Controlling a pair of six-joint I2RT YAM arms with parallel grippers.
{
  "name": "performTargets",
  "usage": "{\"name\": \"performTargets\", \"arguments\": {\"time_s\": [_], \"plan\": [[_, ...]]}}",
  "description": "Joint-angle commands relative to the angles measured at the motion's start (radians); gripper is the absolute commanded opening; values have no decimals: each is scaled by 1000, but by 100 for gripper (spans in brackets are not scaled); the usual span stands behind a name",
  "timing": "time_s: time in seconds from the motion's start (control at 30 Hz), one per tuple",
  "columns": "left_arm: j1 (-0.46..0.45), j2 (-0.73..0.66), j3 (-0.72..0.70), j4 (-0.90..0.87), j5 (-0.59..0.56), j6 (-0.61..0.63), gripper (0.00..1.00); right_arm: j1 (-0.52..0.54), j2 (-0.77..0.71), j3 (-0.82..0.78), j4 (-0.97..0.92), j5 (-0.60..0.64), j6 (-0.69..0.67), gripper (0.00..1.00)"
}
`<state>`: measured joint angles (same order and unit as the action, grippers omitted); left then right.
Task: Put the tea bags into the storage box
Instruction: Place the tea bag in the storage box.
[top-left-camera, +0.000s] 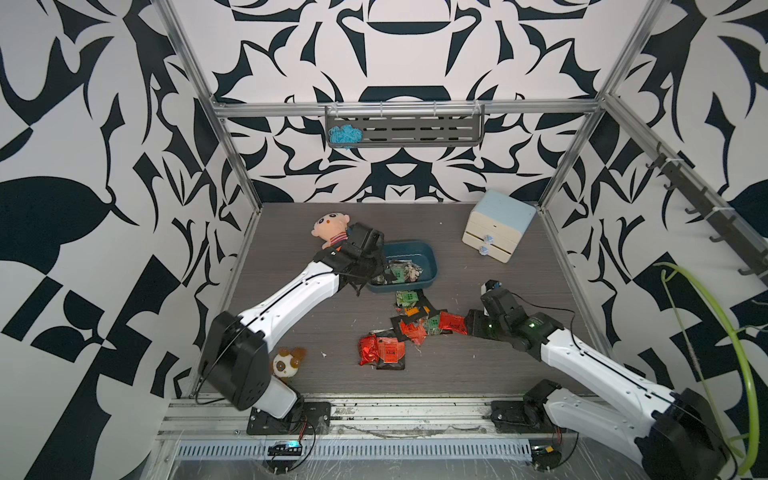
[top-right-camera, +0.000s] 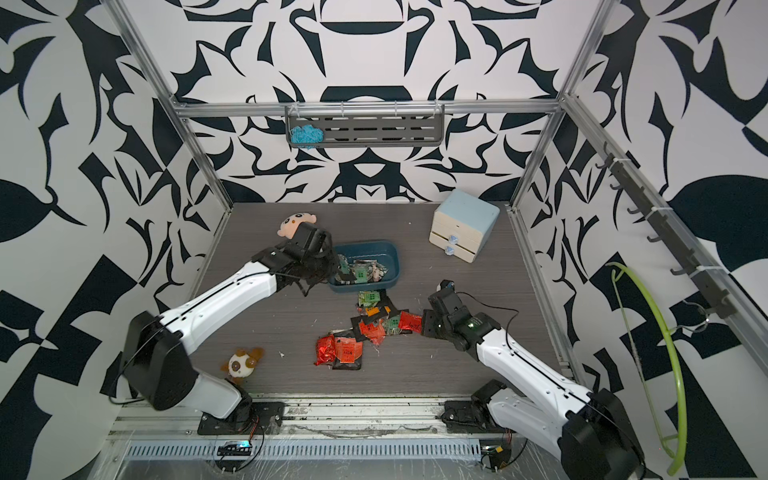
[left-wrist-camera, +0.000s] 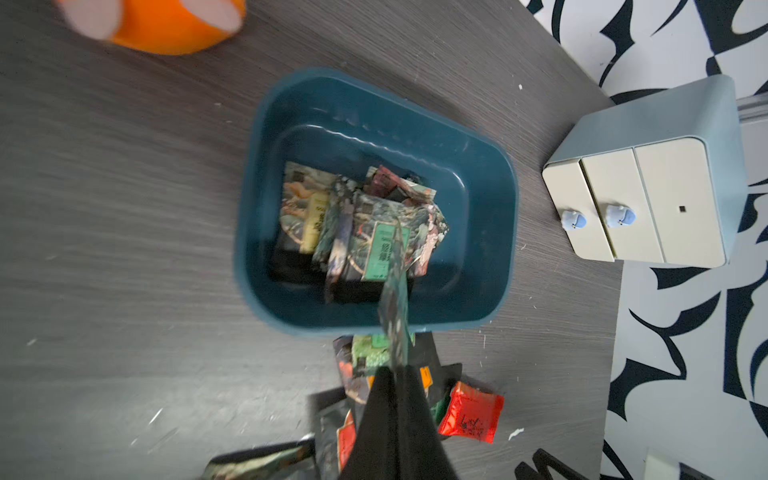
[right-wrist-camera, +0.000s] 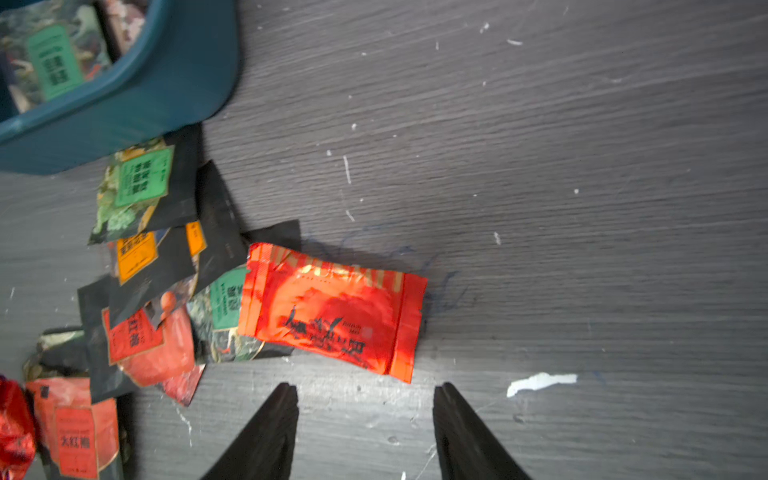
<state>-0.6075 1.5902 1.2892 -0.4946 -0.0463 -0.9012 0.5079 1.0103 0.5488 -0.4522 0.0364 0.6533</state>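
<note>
I should move my left gripper outward over the tea bags in the storage box and release the dark tea bag, because those bags lie outward of the gripper's fingers.
The teal storage box (top-left-camera: 432, 266) (left-wrist-camera: 249, 232) sits mid-table and holds several tea bags (left-wrist-camera: 365, 232). My left gripper (left-wrist-camera: 394, 372) (top-left-camera: 376, 272) is shut on a dark tea bag (left-wrist-camera: 395, 299), which shows edge-on and hangs over the box's near rim. More tea bags (top-left-camera: 411, 320) (top-right-camera: 345, 353) lie scattered on the table in front of the box. My right gripper (right-wrist-camera: 365, 388) (top-left-camera: 468, 323) is open and low over the table. It stops just short of a red tea bag (right-wrist-camera: 332, 311) (top-right-camera: 409, 321) at the pile's right end, with nothing between its fingers.
A cream three-drawer cabinet (top-left-camera: 498, 228) stands at the back right. A doll (top-left-camera: 330, 228) lies behind the left wrist, and a small plush (top-left-camera: 286, 363) sits beside the left arm's base. A wall shelf (top-left-camera: 415, 129) holds blue yarn. White scraps (right-wrist-camera: 540, 382) dot the table.
</note>
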Motion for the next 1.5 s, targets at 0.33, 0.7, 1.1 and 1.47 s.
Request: {"name": "performTargets", "arguments": {"time_s": [0.33, 0.7, 1.1, 1.47], "plan": [[45, 315, 212, 39, 168, 108, 0, -121, 48, -26, 82, -117, -50, 57], [64, 307, 165, 23, 150, 122, 14, -131, 71, -21, 87, -140, -46, 55], [66, 71, 98, -218, -128, 208, 45, -135, -35, 26, -68, -69, -70, 54], [-111, -395, -289, 126, -38, -30, 42, -140, -245, -11, -105, 3, 42, 51]]}}
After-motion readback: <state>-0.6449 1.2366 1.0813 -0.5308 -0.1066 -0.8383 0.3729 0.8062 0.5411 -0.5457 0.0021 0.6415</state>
